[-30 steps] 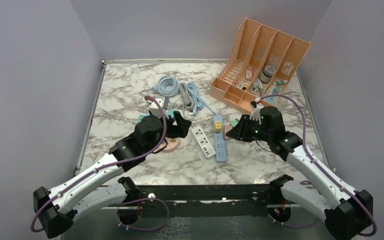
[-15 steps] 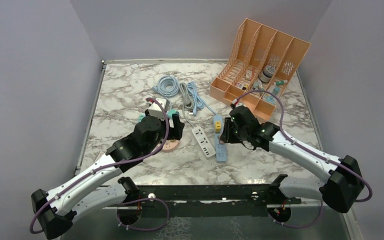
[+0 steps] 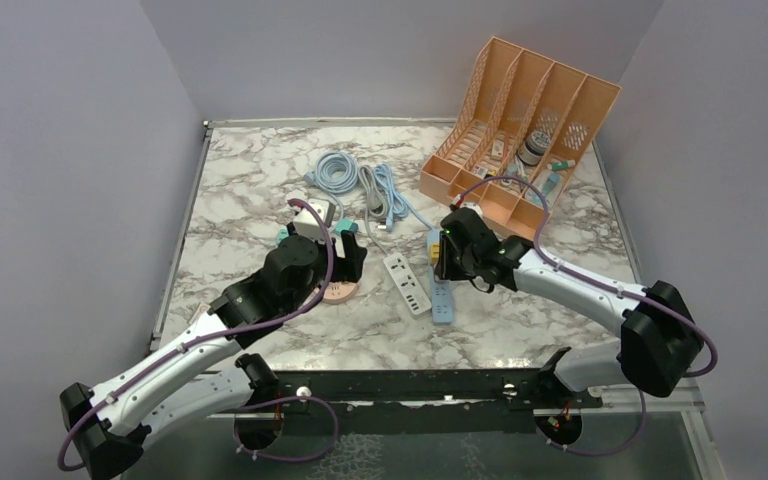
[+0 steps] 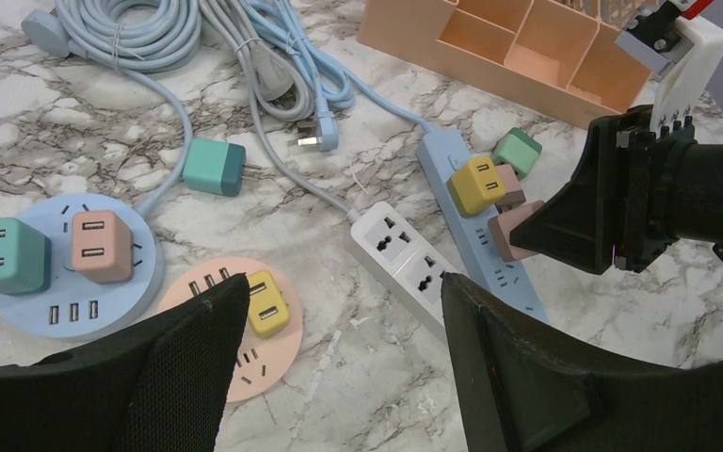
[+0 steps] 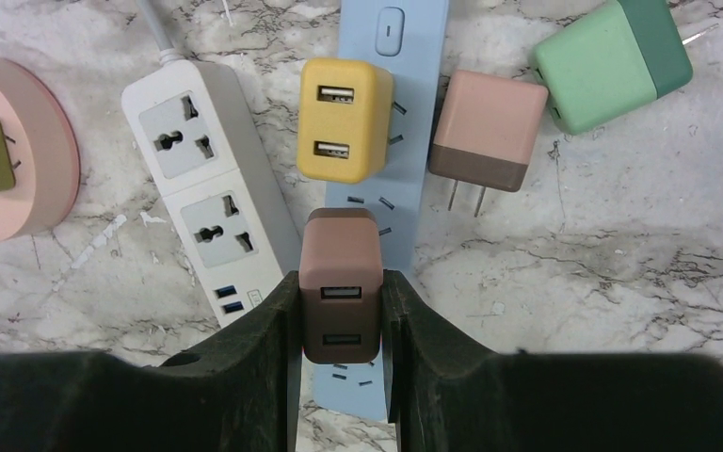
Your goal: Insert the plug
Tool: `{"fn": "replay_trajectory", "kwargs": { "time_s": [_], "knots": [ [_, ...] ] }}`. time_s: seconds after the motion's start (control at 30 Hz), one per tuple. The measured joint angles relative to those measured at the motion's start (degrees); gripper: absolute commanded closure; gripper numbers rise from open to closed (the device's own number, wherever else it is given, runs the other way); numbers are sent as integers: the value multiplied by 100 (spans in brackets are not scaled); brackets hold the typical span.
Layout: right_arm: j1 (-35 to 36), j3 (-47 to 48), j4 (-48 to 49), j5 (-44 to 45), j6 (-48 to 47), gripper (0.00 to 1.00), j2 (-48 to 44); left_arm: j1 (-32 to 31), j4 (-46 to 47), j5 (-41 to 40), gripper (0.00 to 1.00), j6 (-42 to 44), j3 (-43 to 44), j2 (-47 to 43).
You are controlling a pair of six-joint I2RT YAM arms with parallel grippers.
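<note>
I will next move my right gripper toward the yellow plug, down onto the light blue power strip, and release the USB plug, as empty slots show beside the yellow plug.
My right gripper (image 5: pixel 341 287) is shut on a brown-pink USB plug (image 5: pixel 339 245) and holds it over the light blue power strip (image 5: pixel 424 56), just below a yellow plug (image 5: pixel 344 118) that sits in that strip. In the top view the right gripper (image 3: pixel 447 258) is over the strip (image 3: pixel 442 305). A loose pink plug (image 5: pixel 485 127) and a green plug (image 5: pixel 612 61) lie right of the strip. My left gripper (image 4: pixel 339 301) is open and empty, above the pink round socket (image 4: pixel 273 353) and the white strip (image 4: pixel 409 268).
An orange file organizer (image 3: pixel 520 130) stands at the back right. Coiled blue and grey cables (image 3: pixel 345 175) lie at the back centre. A blue round socket (image 4: pixel 28 301) holds a teal and a pink plug. A yellow plug (image 4: pixel 265 301) sits in the pink round socket.
My right gripper has swung left with the brown-pink plug, from right of the blue strip to over it. The left gripper has drawn back slightly.
</note>
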Motion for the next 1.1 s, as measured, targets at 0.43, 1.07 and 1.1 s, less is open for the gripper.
{"fn": "replay_trajectory", "kwargs": {
  "time_s": [0.43,1.07,1.1],
  "knots": [
    [7,114,109,199,-13,99,358,0,9,-2,23,-13,-9,-66],
    [332,890,-584,721,138,99,1196,0,15,-131,23,-24,-83,-304],
    [393,946,-627,831,157,99,1257,0,15,-138,23,-24,-83,-308]
  ]
}}
